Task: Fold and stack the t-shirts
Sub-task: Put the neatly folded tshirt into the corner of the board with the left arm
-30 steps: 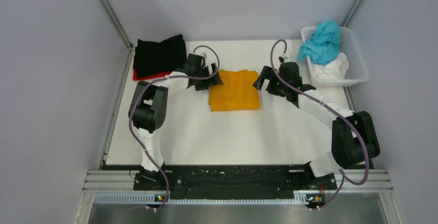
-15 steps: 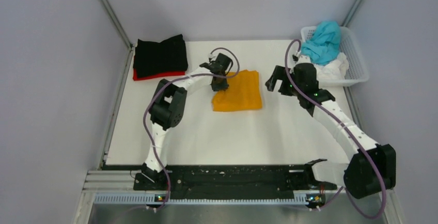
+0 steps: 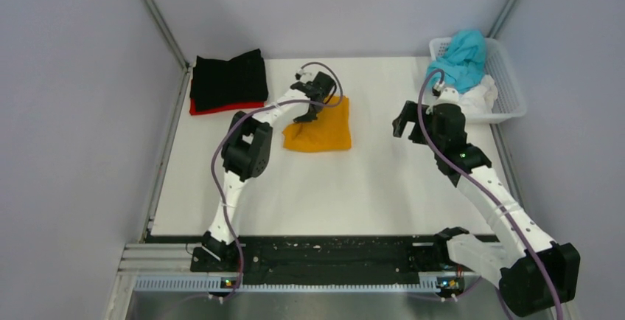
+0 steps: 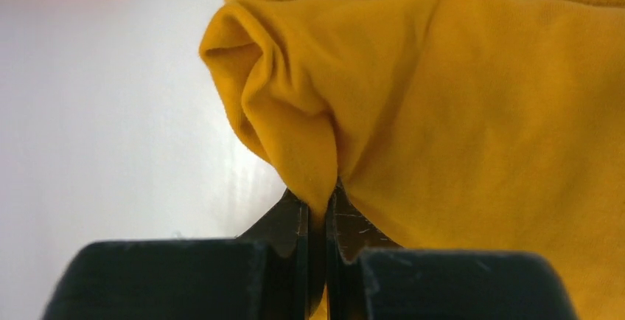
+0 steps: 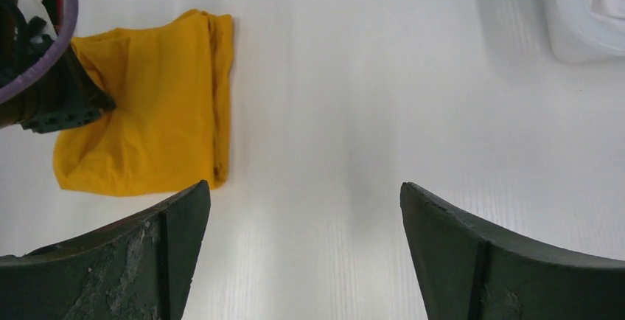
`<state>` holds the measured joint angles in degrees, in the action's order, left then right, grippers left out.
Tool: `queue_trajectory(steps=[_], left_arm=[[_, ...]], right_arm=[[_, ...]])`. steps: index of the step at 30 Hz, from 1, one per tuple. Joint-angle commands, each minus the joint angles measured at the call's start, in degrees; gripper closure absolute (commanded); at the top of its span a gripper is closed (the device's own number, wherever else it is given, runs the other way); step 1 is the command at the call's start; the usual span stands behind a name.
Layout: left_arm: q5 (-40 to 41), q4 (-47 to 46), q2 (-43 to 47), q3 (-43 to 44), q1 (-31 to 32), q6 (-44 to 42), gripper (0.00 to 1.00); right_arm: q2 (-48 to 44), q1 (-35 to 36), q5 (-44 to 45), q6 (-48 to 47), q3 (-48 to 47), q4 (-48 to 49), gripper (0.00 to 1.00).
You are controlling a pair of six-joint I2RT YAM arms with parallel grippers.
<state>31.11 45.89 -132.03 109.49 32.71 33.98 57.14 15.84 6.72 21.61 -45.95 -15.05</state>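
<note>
The orange t-shirt (image 3: pixel 320 130) should go onto the black t-shirt (image 3: pixel 228 78) next, since the stack lies there. My left gripper will lift it toward the left in the top view and lower it.
The folded orange t-shirt (image 3: pixel 320 130) lies at the middle back of the table. My left gripper (image 3: pixel 305 115) is shut on a pinched fold at its left edge, and in the left wrist view the gripper (image 4: pixel 324 200) bites the orange cloth (image 4: pixel 457 113). My right gripper (image 3: pixel 404 122) hovers open and empty to the right of the shirt, over bare table (image 5: pixel 302 187); the orange t-shirt (image 5: pixel 147 128) shows at its upper left. A folded black t-shirt (image 3: pixel 228 78) rests on a red t-shirt (image 3: pixel 214 107) at the back left. Teal (image 3: pixel 461 58) and white (image 3: pixel 479 97) t-shirts are crumpled in the basket.
A white lattice basket (image 3: pixel 512 77) stands at the back right corner, and its corner (image 5: pixel 582 40) shows in the right wrist view. Grey walls close in the table on the left, back and right. The left arm's cable loops above the orange t-shirt.
My left gripper has closed on the orange t-shirt's left edge and dragged the shirt leftward, skewing it. The right arm has drawn back to the right, away from the shirt, still open.
</note>
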Motion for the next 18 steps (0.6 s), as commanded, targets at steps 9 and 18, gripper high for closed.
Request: queue_trajectory(steps=[9,18], left_arm=[[8.4,-10.7,4.0,7.8,-8.2,-20.9,1.0],[10.4,-21.0,7.2,11.0,-9.6,-35.1,1.0]], right_arm=[[0.5,-0.5,3.9,-1.7,0.3,2.2,0.01],[-0.2,-0.5,6.8,-1.8,-0.1,0.6,0.01]])
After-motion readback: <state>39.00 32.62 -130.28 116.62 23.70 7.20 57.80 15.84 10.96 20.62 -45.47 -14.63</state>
